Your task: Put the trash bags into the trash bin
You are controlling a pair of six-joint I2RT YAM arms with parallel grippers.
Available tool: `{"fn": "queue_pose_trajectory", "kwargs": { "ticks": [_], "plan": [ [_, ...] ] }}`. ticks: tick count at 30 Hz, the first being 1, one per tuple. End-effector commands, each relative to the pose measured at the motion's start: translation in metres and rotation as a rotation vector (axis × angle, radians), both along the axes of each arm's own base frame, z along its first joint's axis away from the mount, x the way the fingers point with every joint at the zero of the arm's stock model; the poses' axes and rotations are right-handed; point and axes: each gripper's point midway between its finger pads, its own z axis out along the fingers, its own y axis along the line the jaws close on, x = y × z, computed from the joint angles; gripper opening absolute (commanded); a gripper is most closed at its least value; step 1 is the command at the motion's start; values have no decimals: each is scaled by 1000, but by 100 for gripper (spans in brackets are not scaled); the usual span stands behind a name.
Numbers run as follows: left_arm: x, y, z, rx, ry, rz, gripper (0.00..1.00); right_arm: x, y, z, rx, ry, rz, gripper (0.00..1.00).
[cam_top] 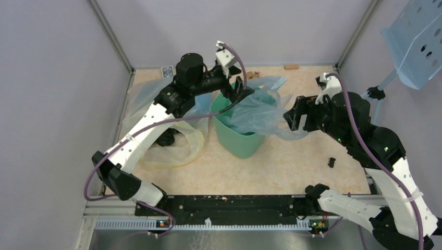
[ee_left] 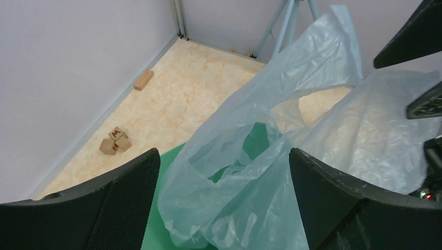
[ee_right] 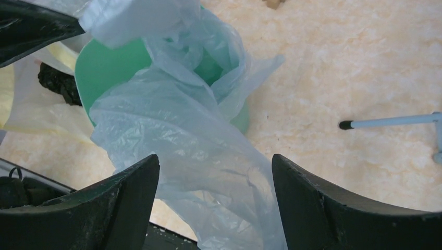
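I need to push my left gripper to the right in the top view next, to the bag's far edge (cam_top: 264, 82) (ee_left: 212, 136), and keep the bag's fold between the open fingers.
The mint-green trash bin (cam_top: 237, 136) stands mid-table. A light-blue trash bag (cam_top: 256, 112) is draped over its rim, partly inside and spilling out to the right. My left gripper (cam_top: 241, 92) hovers over the bin's far rim. In the left wrist view it (ee_left: 224, 161) is open wide, with the bag (ee_left: 271, 156) loose between the fingers and the bin (ee_left: 167, 213) below. My right gripper (cam_top: 292, 121) is just right of the bin. In the right wrist view it (ee_right: 213, 166) is open, the bag (ee_right: 177, 125) hanging between the fingers without being pinched, the bin (ee_right: 109, 62) behind.
A larger clear, yellow-tinted bag (cam_top: 174, 148) lies left of the bin with a dark object (cam_top: 167, 138) on it. Wooden blocks (ee_left: 115, 141) and a wood piece (ee_left: 144, 79) lie near the back wall. A small black item (cam_top: 332, 162) lies at right. A tripod leg (ee_right: 385, 122) reaches in.
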Motion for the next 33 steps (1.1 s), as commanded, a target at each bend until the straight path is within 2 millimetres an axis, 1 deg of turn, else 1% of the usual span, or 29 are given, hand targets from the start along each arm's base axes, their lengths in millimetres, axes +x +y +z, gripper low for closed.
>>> {"fn": "queue_pose_trajectory", "kwargs": {
  "ticks": [1, 5, 7, 8, 10, 13, 16, 17, 18, 20, 21, 22, 25, 27, 29, 33],
  "plan": [
    [7, -15, 14, 33, -185, -90, 98, -1, 11, 4, 71, -18, 39, 78],
    [17, -25, 17, 33, -229, -102, 99, 2, 18, -4, 64, 6, 56, 77],
    [20, -32, 17, 31, -231, -128, 99, 3, 20, -4, 70, 4, 63, 76],
    [23, -37, 15, 29, -223, -144, 97, 3, 21, -4, 72, 2, 65, 76],
    [25, -44, 20, 8, -220, -162, 94, 3, 22, -6, 73, 1, 69, 75],
    [26, -54, 26, -28, -213, -199, 84, 4, 25, -8, 75, 5, 79, 73],
    [26, -62, 29, -58, -201, -232, 70, 2, 29, -9, 82, 12, 104, 69],
    [27, -64, 29, -64, -198, -238, 62, 0, 32, -8, 90, 13, 124, 67],
    [29, -65, 30, -70, -198, -235, 51, -3, 36, -7, 97, 14, 153, 65],
    [39, -64, 30, -73, -181, -177, 21, -14, 53, -5, 128, 30, 263, 60],
    [48, -60, 30, -68, -168, -119, 6, -18, 60, -3, 142, 37, 308, 56],
    [54, -56, 32, -66, -159, -67, 0, -24, 68, -1, 158, 49, 362, 52],
    [74, -36, 38, -65, -124, 99, 0, -41, 88, 2, 204, 90, 507, 32],
    [87, -20, 38, -66, -82, 209, 0, -49, 98, 2, 224, 110, 583, 22],
    [97, -4, 35, -52, -49, 301, 0, -55, 105, 1, 242, 121, 636, 18],
    [119, 35, 25, -48, 65, 494, 0, -75, 123, -2, 283, 164, 792, 18]
  ]
}}
